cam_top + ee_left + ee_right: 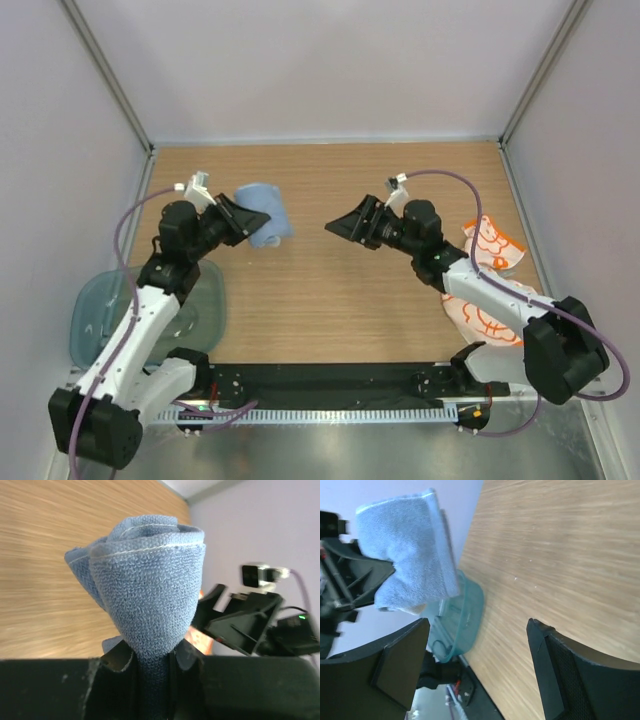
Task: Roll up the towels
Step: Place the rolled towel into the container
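Observation:
My left gripper holds the rolled towel. Next, my empty right gripper travels back and down toward the tray, onto the tray's rim facing the bare table.
A pale blue towel, rolled into a loose cone, hangs above the wooden table at the left. My left gripper is shut on its narrow end, and in the left wrist view the towel rises from between the fingers of that gripper. My right gripper stands open a short way to the right of it, empty. In the right wrist view the blue towel sits beyond the wide-apart fingers of the right gripper. Orange and white patterned towels lie at the right edge, partly under the right arm.
A translucent blue-green tray sits at the near left beside the left arm's base, and the same tray shows in the right wrist view. Pale walls enclose the table on three sides. A black rail runs along the near edge.

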`<state>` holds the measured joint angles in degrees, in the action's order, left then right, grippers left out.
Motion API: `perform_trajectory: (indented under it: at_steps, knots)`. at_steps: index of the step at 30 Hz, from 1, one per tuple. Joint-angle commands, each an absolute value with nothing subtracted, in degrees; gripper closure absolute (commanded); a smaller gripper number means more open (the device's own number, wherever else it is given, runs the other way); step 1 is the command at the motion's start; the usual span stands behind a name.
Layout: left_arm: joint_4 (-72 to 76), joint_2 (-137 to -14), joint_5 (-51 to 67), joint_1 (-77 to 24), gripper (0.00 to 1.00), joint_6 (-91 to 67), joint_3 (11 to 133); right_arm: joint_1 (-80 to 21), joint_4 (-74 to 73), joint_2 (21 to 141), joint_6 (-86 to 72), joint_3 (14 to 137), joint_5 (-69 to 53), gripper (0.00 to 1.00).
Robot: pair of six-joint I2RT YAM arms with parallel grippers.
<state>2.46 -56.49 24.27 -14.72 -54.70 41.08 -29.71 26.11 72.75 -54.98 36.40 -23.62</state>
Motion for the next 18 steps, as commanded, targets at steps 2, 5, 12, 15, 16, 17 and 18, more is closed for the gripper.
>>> perform_trajectory:
  at_steps: [2, 5, 12, 15, 16, 17, 18]
  knots:
    - [-33.3, -49.9, 11.1, -10.6, 1.0, -41.4, 49.6, -34.8, -2.4, 75.0, -39.6, 49.3, -15.1, 0.15]
    - [-40.8, -45.6, 6.9, -7.6, 1.0, -39.4, 53.7, -42.3, -4.7, 81.8, -37.8, 55.4, -13.2, 0.16]
    - [-49.5, -42.8, -1.7, -6.2, 1.0, -35.2, 60.5, -56.0, -4.3, 99.8, -37.9, 70.9, -12.2, 0.16]
    - [-50.4, -42.3, -2.2, -6.2, 1.0, -35.1, 61.3, -59.8, -4.3, 106.5, -38.7, 77.2, -12.3, 0.16]
    - [-50.4, -41.9, -2.4, -6.2, 1.0, -35.0, 61.5, -60.3, -4.2, 107.9, -38.8, 78.6, -12.5, 0.16]
    - [-50.8, -41.8, -2.9, -6.2, 1.0, -34.8, 62.0, -61.5, -3.4, 109.3, -38.9, 80.8, -12.8, 0.16]
    - [-51.1, -41.8, -2.9, -6.2, 1.0, -34.6, 62.2, -62.0, -3.1, 111.5, -39.3, 81.8, -13.2, 0.16]
